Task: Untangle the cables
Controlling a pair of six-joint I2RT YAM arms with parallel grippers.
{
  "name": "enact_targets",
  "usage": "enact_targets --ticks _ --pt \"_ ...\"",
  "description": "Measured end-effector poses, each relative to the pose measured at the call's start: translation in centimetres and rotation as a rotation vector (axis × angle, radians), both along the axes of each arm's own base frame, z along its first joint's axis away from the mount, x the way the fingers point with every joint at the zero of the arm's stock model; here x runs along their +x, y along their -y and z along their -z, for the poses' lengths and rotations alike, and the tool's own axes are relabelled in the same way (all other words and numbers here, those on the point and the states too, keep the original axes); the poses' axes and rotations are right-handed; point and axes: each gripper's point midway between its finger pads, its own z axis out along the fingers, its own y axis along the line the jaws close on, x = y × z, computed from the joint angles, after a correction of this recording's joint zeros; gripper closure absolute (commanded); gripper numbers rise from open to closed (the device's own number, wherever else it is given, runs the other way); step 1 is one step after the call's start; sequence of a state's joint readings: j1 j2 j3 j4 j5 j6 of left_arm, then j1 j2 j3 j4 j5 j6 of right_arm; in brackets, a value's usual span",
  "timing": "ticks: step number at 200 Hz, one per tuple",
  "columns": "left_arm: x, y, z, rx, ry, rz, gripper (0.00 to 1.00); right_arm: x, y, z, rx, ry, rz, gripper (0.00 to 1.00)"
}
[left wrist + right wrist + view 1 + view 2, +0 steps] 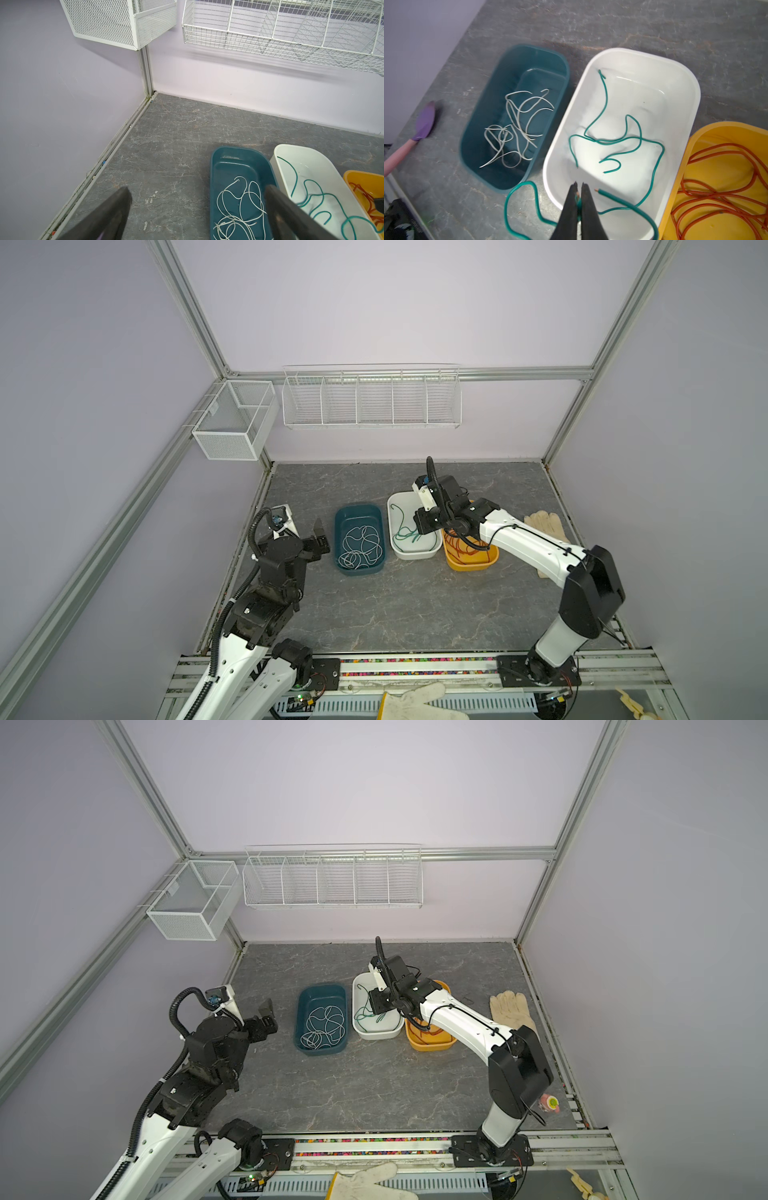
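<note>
My right gripper lowers the green cable toward the white tray's bottom below next and lets go of it there, where other green cables lie.
White cables [361,549] lie coiled in a teal tray [357,509]. Green cables [633,141] lie in the white tray [693,93] beside it, and red-orange cables [716,197] fill a yellow tray [716,128]. My right gripper [579,185] hangs over the near end of the white tray, shut on a green cable. That cable's loop [529,185] dangles over the table between the teal and white trays. My left gripper [197,189] stands open and empty, left of the teal tray [232,151]; in a top view the left gripper [320,537] is apart from the tray.
A pale glove [544,526] lies right of the yellow tray [469,566], and another glove [419,701] lies on the front rail. A wire rack [370,400] hangs on the back wall and a mesh basket [232,418] on the left wall, above the table.
</note>
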State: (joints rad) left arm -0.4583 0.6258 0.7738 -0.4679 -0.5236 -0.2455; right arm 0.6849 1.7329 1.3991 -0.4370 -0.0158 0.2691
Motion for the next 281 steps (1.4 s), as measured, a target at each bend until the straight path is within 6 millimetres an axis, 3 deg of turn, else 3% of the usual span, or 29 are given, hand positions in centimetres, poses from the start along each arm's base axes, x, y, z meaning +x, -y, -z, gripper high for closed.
enact_targets --ticks 51,118,152,173,196,232,251,256,265,281 --pt "0.2 0.1 0.3 0.009 -0.012 0.001 0.01 2.3 -0.3 2.6 -0.027 -0.041 0.027 0.92" --pt "0.3 0.1 0.6 0.013 -0.019 0.001 0.01 3.1 -0.1 5.7 -0.067 -0.094 0.043 0.85" --pt "0.3 0.1 0.6 0.016 -0.021 0.002 0.01 3.1 -0.1 5.6 -0.065 -0.098 0.046 0.68" --pt "0.3 0.2 0.7 0.017 -0.024 0.002 0.01 2.9 0.1 5.1 -0.064 -0.096 0.044 0.52" --pt "0.4 0.2 0.7 0.018 -0.025 0.002 0.01 2.6 0.4 2.8 -0.043 -0.062 0.046 0.43" --pt "0.4 0.3 1.1 0.019 -0.032 0.007 0.01 1.2 2.0 -4.7 0.026 0.082 0.046 0.3" --pt "0.5 0.5 1.6 0.019 -0.041 0.016 0.01 0.2 3.5 -8.5 0.052 0.166 0.057 0.11" --pt "0.5 0.6 1.7 0.02 -0.044 0.018 0.01 -0.2 4.0 -9.3 0.056 0.183 0.067 0.01" --pt "0.6 0.6 2.0 0.019 -0.05 0.018 0.01 -0.9 5.1 -10.5 0.048 0.223 0.074 0.11" --pt "0.9 0.8 2.7 0.019 -0.064 0.018 0.01 -2.1 7.2 -11.8 0.032 0.276 0.106 0.11"
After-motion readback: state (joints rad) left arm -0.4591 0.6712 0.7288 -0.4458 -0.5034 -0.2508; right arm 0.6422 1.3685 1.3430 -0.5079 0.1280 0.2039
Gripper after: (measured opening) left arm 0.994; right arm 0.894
